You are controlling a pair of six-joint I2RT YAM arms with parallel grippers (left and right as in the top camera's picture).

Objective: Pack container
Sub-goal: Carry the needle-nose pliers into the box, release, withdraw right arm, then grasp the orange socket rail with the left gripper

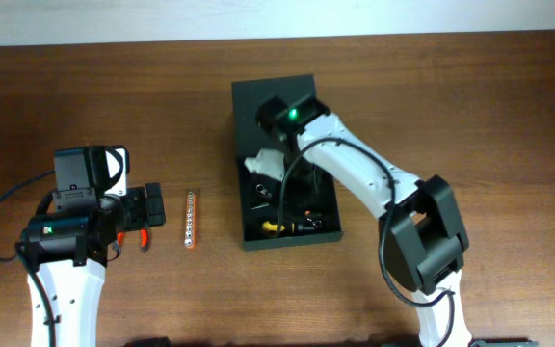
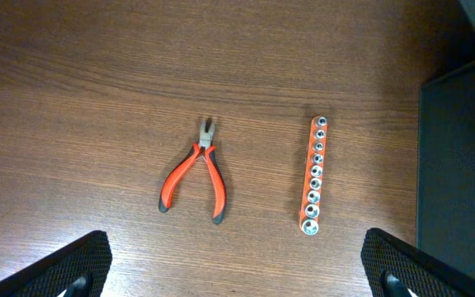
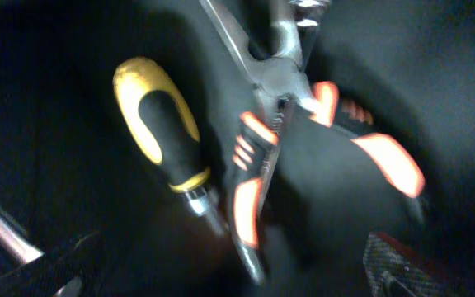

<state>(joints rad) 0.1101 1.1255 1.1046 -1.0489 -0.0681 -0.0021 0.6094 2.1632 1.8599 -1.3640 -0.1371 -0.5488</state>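
I will move my left gripper to its right in the overhead view and down astride the socket bar's middle point(image 1: 190, 217) point(image 2: 315, 171) next, because the socket bar lies below it on that side.
The container point(image 1: 324, 183) is a dark box, open, with its flap lid point(image 1: 273, 96) lying back at the far end. Its wall shows in the left wrist view point(image 2: 456, 173). My right gripper point(image 1: 276, 181) reaches down inside it, open and empty point(image 3: 233, 276), above a yellow-and-black screwdriver point(image 3: 159, 124) and orange-and-black pliers point(image 3: 303, 132). My left gripper point(image 1: 160, 205) is open and empty point(image 2: 237, 280), above the table left of the box. Red-handled pliers point(image 2: 196, 169) and an orange socket rail point(image 2: 313, 175) lie on the table ahead of it.
In the overhead view the socket rail point(image 1: 191, 219) lies between my left gripper and the box, and the red pliers point(image 1: 143, 238) lie partly under the gripper. Several tools point(image 1: 297, 225) lie at the near end of the box. The wooden table point(image 1: 470, 106) surrounds it.
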